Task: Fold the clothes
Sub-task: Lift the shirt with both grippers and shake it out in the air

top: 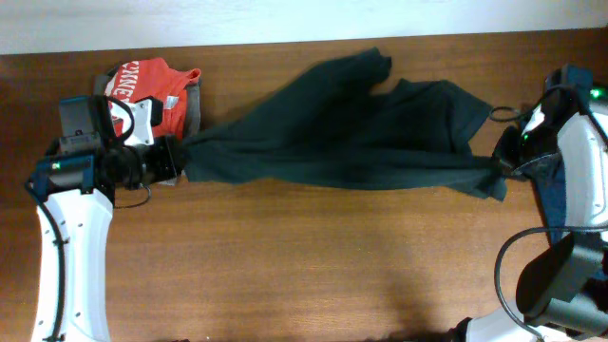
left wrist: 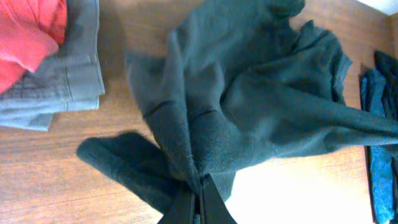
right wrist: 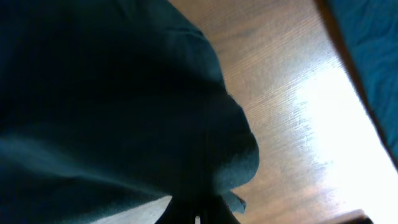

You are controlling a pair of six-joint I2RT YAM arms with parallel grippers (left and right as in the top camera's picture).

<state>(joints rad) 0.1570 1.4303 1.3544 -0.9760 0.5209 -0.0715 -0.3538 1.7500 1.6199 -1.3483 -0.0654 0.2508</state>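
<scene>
Next, the right gripper raises the T-shirt's end, carries it outward, and releases it while still well above the tabletop, since the cloth lies bunched.
The dark green-black T-shirt point(top: 351, 133) is stretched across the far half of the table, bunched and wrinkled, no lettering showing. My left gripper point(top: 180, 158) is shut on its left end; the left wrist view shows the closed jaws point(left wrist: 199, 190) pinching the dark T-shirt point(left wrist: 249, 106). My right gripper point(top: 501, 163) is shut on its right end; in the right wrist view the T-shirt point(right wrist: 112, 99) fills the left, with the jaws point(right wrist: 198, 208) under the cloth.
A folded red tee with white letters point(top: 152, 90) lies on a grey garment point(top: 193, 109) at far left, also shown in the left wrist view point(left wrist: 28, 37). Blue garments point(top: 556, 185) lie at the right edge. Bare wooden table point(top: 304, 266) lies in front.
</scene>
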